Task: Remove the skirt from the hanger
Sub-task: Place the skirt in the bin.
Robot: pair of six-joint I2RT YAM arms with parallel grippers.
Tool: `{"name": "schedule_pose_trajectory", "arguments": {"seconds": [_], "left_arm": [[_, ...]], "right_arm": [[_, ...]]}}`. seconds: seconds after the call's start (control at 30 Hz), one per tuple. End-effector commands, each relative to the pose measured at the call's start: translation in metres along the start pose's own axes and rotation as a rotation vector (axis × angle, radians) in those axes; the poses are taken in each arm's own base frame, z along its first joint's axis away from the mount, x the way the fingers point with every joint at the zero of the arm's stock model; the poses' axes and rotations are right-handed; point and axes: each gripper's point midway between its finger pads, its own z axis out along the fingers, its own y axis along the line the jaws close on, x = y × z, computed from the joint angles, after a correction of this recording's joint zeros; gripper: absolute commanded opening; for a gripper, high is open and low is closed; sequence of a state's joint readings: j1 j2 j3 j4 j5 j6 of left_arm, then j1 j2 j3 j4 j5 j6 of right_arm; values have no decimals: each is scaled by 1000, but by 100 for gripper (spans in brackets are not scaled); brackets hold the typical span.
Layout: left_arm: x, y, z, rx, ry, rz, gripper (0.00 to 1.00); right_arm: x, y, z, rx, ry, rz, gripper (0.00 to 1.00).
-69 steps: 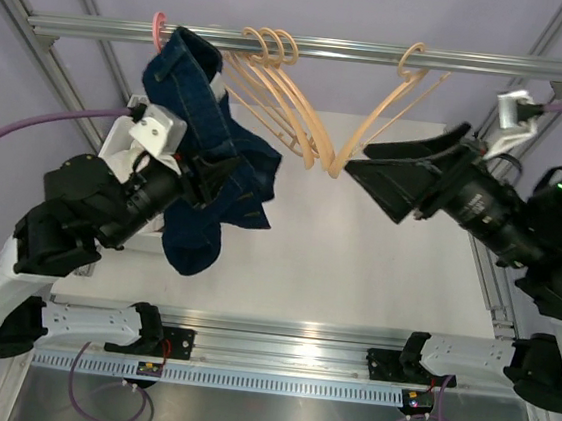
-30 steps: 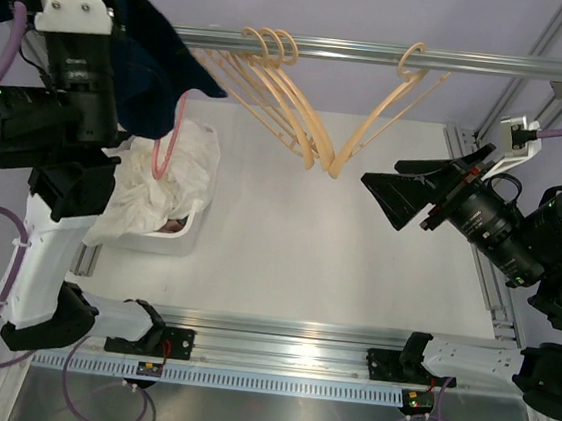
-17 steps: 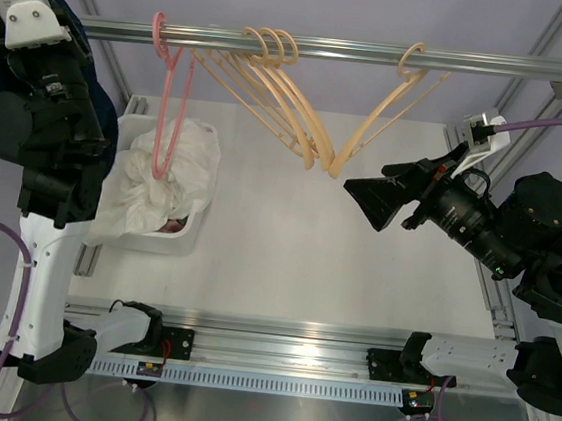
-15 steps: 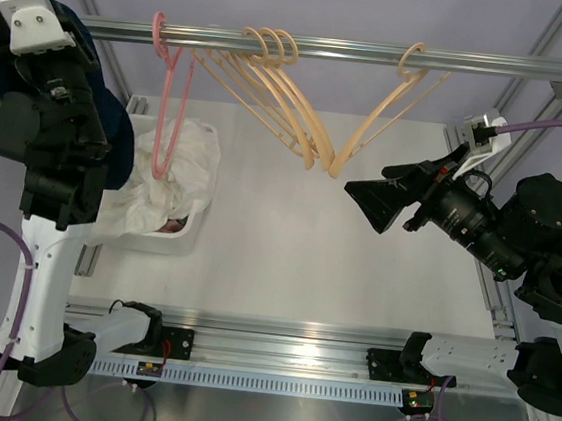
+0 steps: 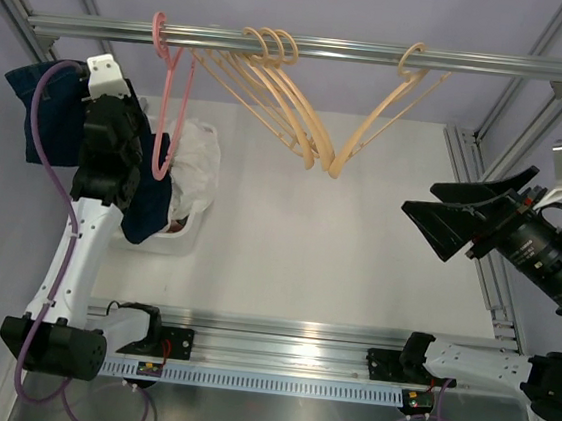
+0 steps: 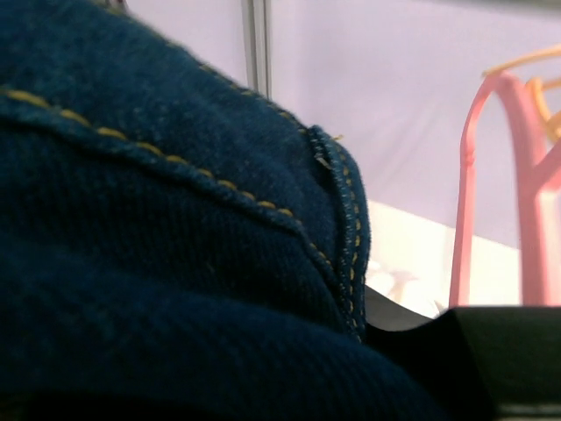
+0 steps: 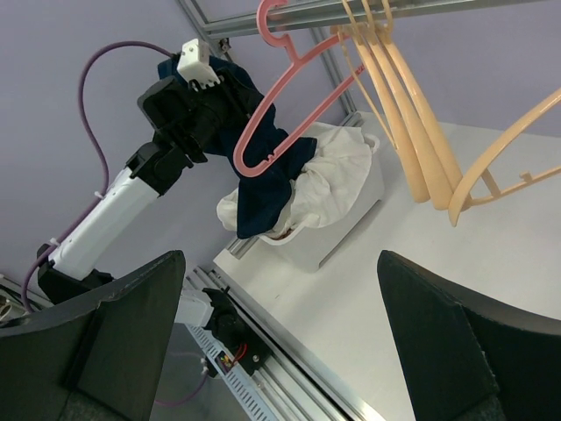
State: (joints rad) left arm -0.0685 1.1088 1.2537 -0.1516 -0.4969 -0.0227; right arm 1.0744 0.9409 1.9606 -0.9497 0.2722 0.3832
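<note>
The skirt (image 5: 55, 111) has only its lower end in the white bin, so the left gripper moves down next and tips the skirt down over the bin.
The dark blue denim skirt (image 5: 55, 111) is off the pink hanger (image 5: 168, 108), which hangs bare on the rail. The skirt hangs from my left gripper (image 5: 132, 190), held in its fingers. Its lower end hangs into the white bin (image 5: 182, 242). In the left wrist view denim (image 6: 158, 263) fills the frame, with the pink hanger (image 6: 465, 210) at the right. My right gripper (image 5: 421, 200) is open and empty at the table's right side. The right wrist view shows the skirt (image 7: 263, 189) hanging from the left arm behind the hanger (image 7: 289, 88), with the jaws of my right gripper (image 7: 280, 351) wide apart.
Several wooden hangers (image 5: 274, 89) and another one (image 5: 393, 102) hang on the metal rail (image 5: 378, 52). The bin holds white cloth (image 5: 194, 161) and stands at the left of the white table (image 5: 339, 237). Frame posts stand at both sides.
My left arm pulled the skirt off the pink hanger, swung it up and left, then lowered it over the bin. The hanger stays on the rail. My right arm drew back to the right.
</note>
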Motion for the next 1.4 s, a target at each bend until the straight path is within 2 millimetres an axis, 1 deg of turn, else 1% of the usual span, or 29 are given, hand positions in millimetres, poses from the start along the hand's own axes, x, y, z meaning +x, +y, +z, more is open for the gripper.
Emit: {"name": "schedule_pose_trajectory", "arguments": {"seconds": [0.0, 0.03, 0.07, 0.13, 0.17, 0.2, 0.3, 0.33, 0.4, 0.43, 0.47, 0.5, 0.63, 0.67, 0.73, 0.77, 0.8, 0.87, 0.93, 1.0, 1.03, 1.07, 1.13, 1.17, 1.23, 1.27, 1.3, 1.33, 1.37], "left_arm": [[-22, -13, 1, 69, -88, -163, 0], [-12, -14, 4, 71, -65, -176, 0], [-2, -23, 6, 108, -36, -216, 0], [32, -32, 12, 134, 50, -240, 0], [42, -45, 11, 189, 87, -288, 0], [62, -53, 12, 219, 140, -306, 0], [94, -80, 8, 312, 281, -399, 0], [112, -89, 7, 338, 351, -415, 0], [124, -98, 2, 345, 416, -516, 0], [137, -102, -3, 359, 458, -538, 0], [141, -105, -6, 355, 487, -588, 0], [147, -107, -9, 351, 513, -614, 0], [176, -98, -13, 278, 577, -679, 0], [187, -89, -11, 246, 595, -693, 0], [198, -82, -6, 228, 602, -710, 0], [213, -83, -9, 232, 642, -720, 0], [229, -77, -3, 211, 671, -733, 0], [248, -84, -4, 254, 729, -784, 0], [285, -84, -10, 254, 820, -811, 0], [299, -86, -12, 261, 857, -798, 0], [310, -88, -15, 261, 893, -812, 0], [314, -88, -17, 261, 903, -818, 0], [318, -86, -18, 257, 905, -810, 6], [315, -85, -19, 256, 900, -806, 19], [309, -78, -20, 226, 880, -777, 34], [293, -76, -19, 236, 839, -770, 42], [290, -72, -24, 221, 851, -752, 54], [278, -67, -19, 207, 817, -721, 63], [264, -63, -24, 205, 799, -707, 73]], "right_arm": [[-6, -5, -10, 19, -16, 12, 99], [-7, -5, -12, 21, -19, 14, 99], [-6, -6, -12, 25, -16, 12, 99], [-7, -7, -14, 23, -23, 21, 99], [-6, -7, -15, 24, -25, 23, 99], [-6, -8, -16, 23, -26, 25, 99], [-7, -10, -19, 30, -33, 30, 100], [-8, -10, -20, 31, -35, 32, 99], [-10, -10, -22, 30, -43, 38, 99], [-10, -11, -23, 32, -46, 40, 100], [-10, -11, -23, 30, -46, 42, 100], [-11, -11, -24, 30, -50, 43, 99], [-13, -8, -25, 17, -55, 53, 99], [-14, -8, -26, 17, -58, 59, 99], [-15, -7, -28, 10, -63, 66, 99], [-15, -7, -28, 11, -64, 68, 99], [-15, -7, -29, 9, -64, 69, 99], [-15, -7, -29, 9, -66, 73, 99], [-14, -7, -28, 11, -62, 73, 99], [-12, -9, -27, 18, -56, 72, 99], [-11, -10, -27, 25, -53, 69, 99], [-8, -11, -26, 32, -42, 71, 99], [-4, -13, -22, 47, -28, 69, 99], [-2, -13, -21, 50, -20, 67, 100], [0, -14, -19, 54, -12, 65, 100], [0, -14, -19, 54, -10, 66, 100], [1, -14, -19, 54, -9, 66, 99], [2, -14, -19, 56, -8, 68, 99], [2, -14, -19, 50, -10, 70, 99]]}}
